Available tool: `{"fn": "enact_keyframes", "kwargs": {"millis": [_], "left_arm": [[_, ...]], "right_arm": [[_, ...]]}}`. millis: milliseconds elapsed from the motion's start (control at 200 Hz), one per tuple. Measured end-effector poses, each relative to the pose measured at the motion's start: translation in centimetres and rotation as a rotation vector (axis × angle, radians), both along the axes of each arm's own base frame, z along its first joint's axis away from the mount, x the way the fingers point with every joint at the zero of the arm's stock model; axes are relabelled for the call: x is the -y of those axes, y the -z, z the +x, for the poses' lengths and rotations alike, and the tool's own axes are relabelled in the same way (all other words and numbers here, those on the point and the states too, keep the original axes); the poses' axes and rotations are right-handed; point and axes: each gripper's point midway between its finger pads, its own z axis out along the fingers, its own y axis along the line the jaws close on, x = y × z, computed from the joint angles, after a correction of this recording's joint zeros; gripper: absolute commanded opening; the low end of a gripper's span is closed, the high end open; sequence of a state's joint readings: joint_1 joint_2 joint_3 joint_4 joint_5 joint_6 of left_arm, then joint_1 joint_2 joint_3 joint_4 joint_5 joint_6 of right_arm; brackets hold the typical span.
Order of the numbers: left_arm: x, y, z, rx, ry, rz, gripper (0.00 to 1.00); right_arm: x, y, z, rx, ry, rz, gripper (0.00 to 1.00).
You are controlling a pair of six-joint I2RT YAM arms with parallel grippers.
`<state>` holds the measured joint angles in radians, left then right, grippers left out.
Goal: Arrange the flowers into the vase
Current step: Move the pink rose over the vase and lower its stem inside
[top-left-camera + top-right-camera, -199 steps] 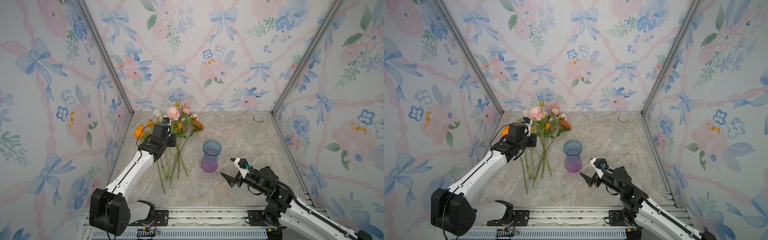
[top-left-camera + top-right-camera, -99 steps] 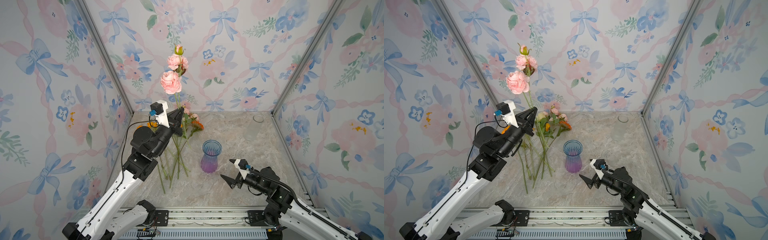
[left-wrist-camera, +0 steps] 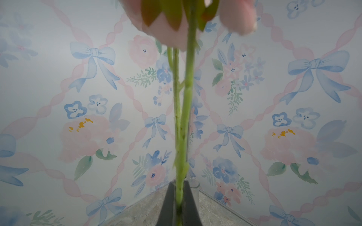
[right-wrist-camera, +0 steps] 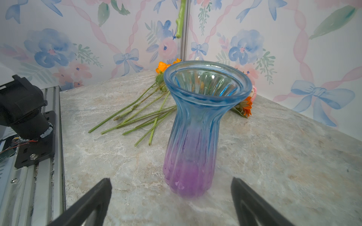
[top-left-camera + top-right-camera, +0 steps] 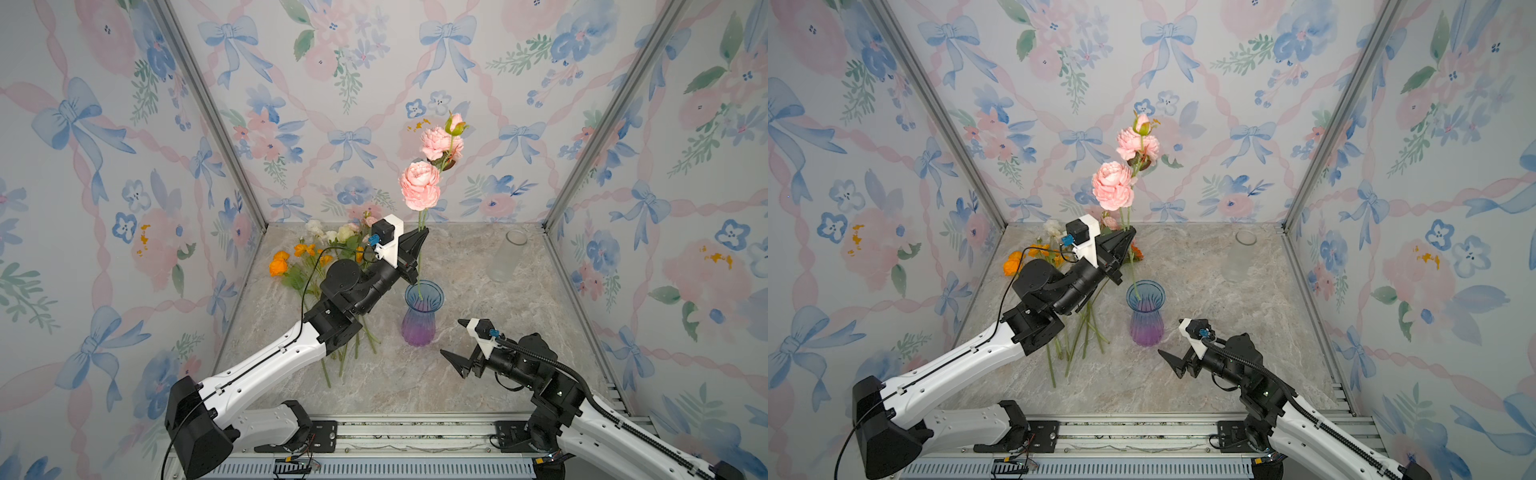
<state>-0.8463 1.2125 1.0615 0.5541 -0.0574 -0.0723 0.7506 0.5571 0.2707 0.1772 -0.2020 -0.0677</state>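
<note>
I will next lower my left gripper toward the vase's opening [image 5: 424, 295], put the green stem down inside and then let it go, because the stem's lower end is hanging above the vase's rim.
My left gripper [image 5: 422, 236] [image 5: 1128, 233] is shut on the green stem [image 3: 184, 117] of a pink flower spray and holds it upright, with two pink blooms [image 5: 419, 185] [image 5: 1113, 185] and a bud above. The stem's lower end [image 4: 179, 29] hangs over the mouth of the blue-to-purple glass vase [image 5: 420, 318] [image 5: 1145, 316] [image 4: 195, 127], above its rim. The other flowers [image 5: 328, 257] [image 5: 1034, 259], orange, white and cream, lie in a pile left of the vase, stems [image 4: 141, 117] towards the front. My right gripper [image 5: 452, 336] [image 5: 1170, 336] [image 4: 171, 197] is open and empty, low beside the vase's right front.
A clear frosted glass vessel [image 5: 503, 259] [image 5: 1238, 259] stands near the back right corner. Wallpapered walls close in the marble tabletop [image 5: 478, 374] on three sides. An aluminium rail [image 5: 395, 434] with the arm bases runs along the front edge.
My left arm lifted the pink flower spray out of the pile and carried it right, over the vase. The right gripper stayed open beside the vase.
</note>
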Motion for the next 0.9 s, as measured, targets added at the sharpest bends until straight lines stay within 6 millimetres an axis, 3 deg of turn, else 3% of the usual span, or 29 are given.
{"fn": "enact_keyframes", "kwargs": {"millis": [310,620,900], "left_arm": [[2.8,5.9,0.7,-0.006,-0.033,0.116,0.00],[2.8,10.2,1.0,-0.048,-0.054,0.170,0.00],[3.6,14.9,1.6,-0.109,-0.049,0.242,0.07]], "right_arm": [[0.1,-0.2,-0.1,0.007,0.000,0.006,0.97],[0.0,-0.1,0.0,0.002,0.000,0.002,0.97],[0.0,0.2,0.1,-0.004,0.001,-0.004,0.97]]}}
